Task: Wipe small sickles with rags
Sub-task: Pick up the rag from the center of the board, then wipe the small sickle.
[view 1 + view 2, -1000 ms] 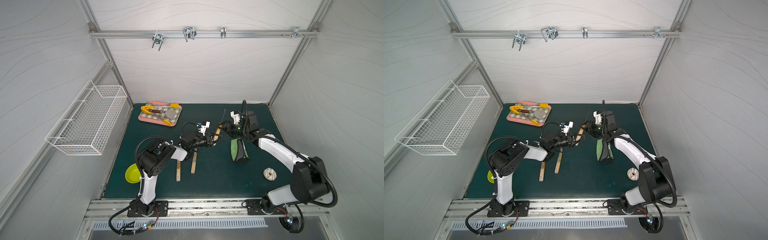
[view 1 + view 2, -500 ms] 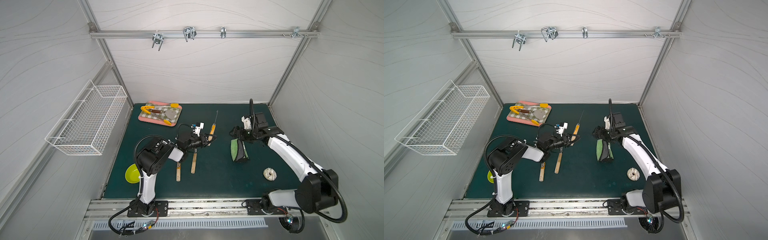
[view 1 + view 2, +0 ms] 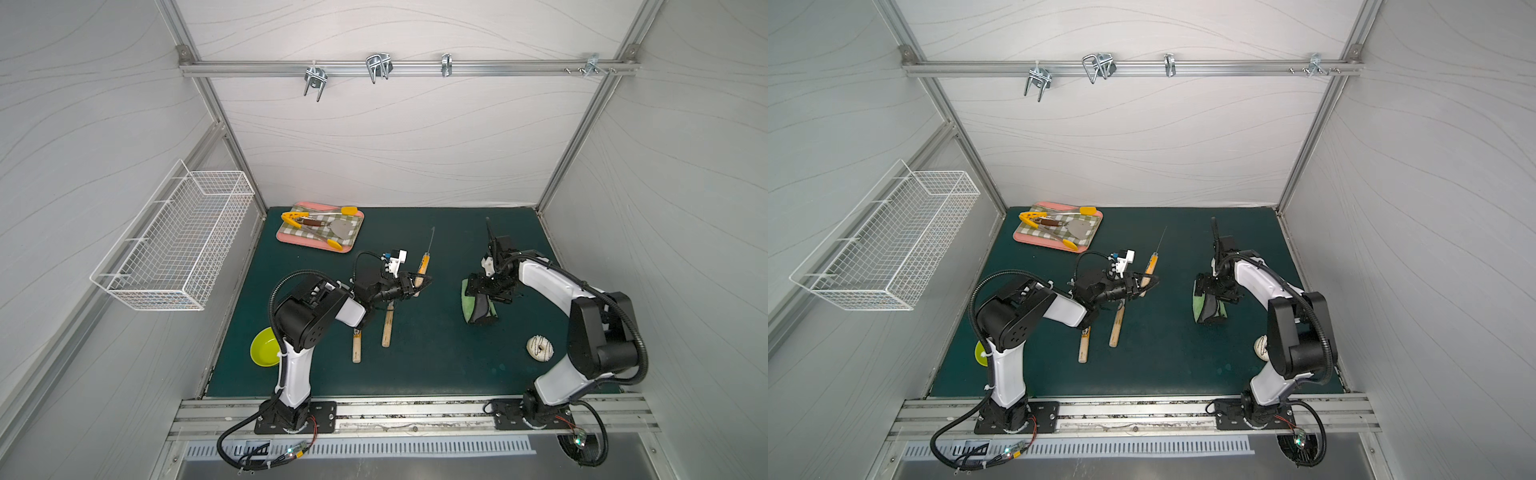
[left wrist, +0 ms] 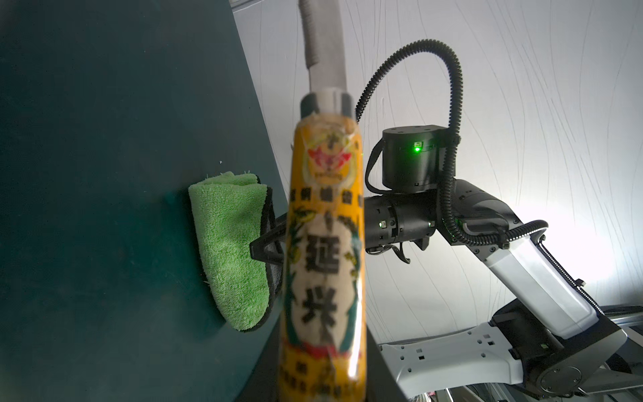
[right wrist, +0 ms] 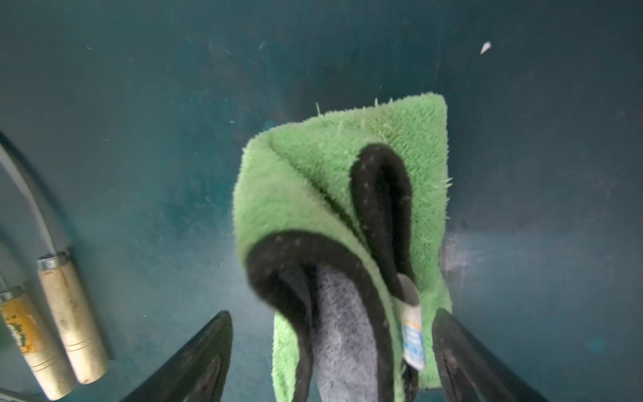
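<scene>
Next, my right gripper lowers straight down and closes. The green rag's dark-edged near fold [image 3: 481,306] [image 5: 355,335] lies below it, lined up between its open fingers.
My left gripper [image 3: 417,283] is shut on the orange-labelled handle of one small sickle [image 3: 424,264], whose thin blade points to the back of the mat. That handle [image 4: 323,243] fills the left wrist view. Two more small sickles [image 3: 387,328] [image 3: 356,349] lie on the mat beside the left arm, and their handles [image 5: 69,313] show in the right wrist view. The folded green rag [image 3: 478,305] [image 5: 341,209], with dark edging and a white tag, lies on the mat. My right gripper [image 3: 478,287] [image 5: 330,351] hangs low over it, open, one finger [image 5: 198,362] on each side of the rag's near end.
A pink tray [image 3: 291,239] with yellow-tipped tongs and a spatula sits at the back left. A yellow-green bowl [image 3: 264,353] lies by the left arm's base. A doughnut [image 3: 540,347] lies near the right arm. A wire basket [image 3: 174,245] hangs on the left wall.
My right gripper has pulled away from the held sickle, moved right and down over the rag, and opened wider. The left gripper still holds the sickle, which still points to the back.
</scene>
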You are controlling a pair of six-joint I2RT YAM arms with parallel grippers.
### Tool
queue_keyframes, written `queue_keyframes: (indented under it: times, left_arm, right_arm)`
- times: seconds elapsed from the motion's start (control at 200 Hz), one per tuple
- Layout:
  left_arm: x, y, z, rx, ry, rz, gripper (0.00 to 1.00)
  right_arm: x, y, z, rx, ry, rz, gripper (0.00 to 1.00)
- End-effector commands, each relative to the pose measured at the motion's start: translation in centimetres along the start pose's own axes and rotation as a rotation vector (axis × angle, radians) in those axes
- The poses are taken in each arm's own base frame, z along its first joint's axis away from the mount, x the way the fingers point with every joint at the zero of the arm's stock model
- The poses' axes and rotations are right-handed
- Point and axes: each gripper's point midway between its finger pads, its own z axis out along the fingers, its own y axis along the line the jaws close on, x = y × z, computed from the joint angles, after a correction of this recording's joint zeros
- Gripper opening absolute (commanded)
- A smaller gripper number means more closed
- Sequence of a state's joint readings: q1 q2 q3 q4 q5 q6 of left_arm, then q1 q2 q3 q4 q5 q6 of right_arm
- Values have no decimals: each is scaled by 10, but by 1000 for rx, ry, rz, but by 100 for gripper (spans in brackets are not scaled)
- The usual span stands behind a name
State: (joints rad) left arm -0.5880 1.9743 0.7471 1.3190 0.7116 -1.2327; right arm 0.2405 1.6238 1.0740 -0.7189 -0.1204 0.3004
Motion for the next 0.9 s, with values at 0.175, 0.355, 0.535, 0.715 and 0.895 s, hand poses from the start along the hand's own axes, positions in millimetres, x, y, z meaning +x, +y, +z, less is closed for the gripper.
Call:
queue_keyframes:
  times: [0.175,0.355,0.535,0.715,0.895]
  left_arm:
    - [-1,-19,-1,73,2,66,0]
    - [2,-20,-3,70,6,64,0]
    - [5,-23,-6,74,11,55,0]
    - [12,-36,-6,98,37,51,0]
    - [19,-50,-6,116,36,49,0]
  right_arm:
    - [4,-8,24,26,67,-11,71]
    - [-6,-7,28,-9,58,6,33]
    - [-27,5,9,-180,-50,60,16]
    - [-68,24,-26,-449,-191,152,10]
    - [-116,50,-46,-705,-270,188,9]
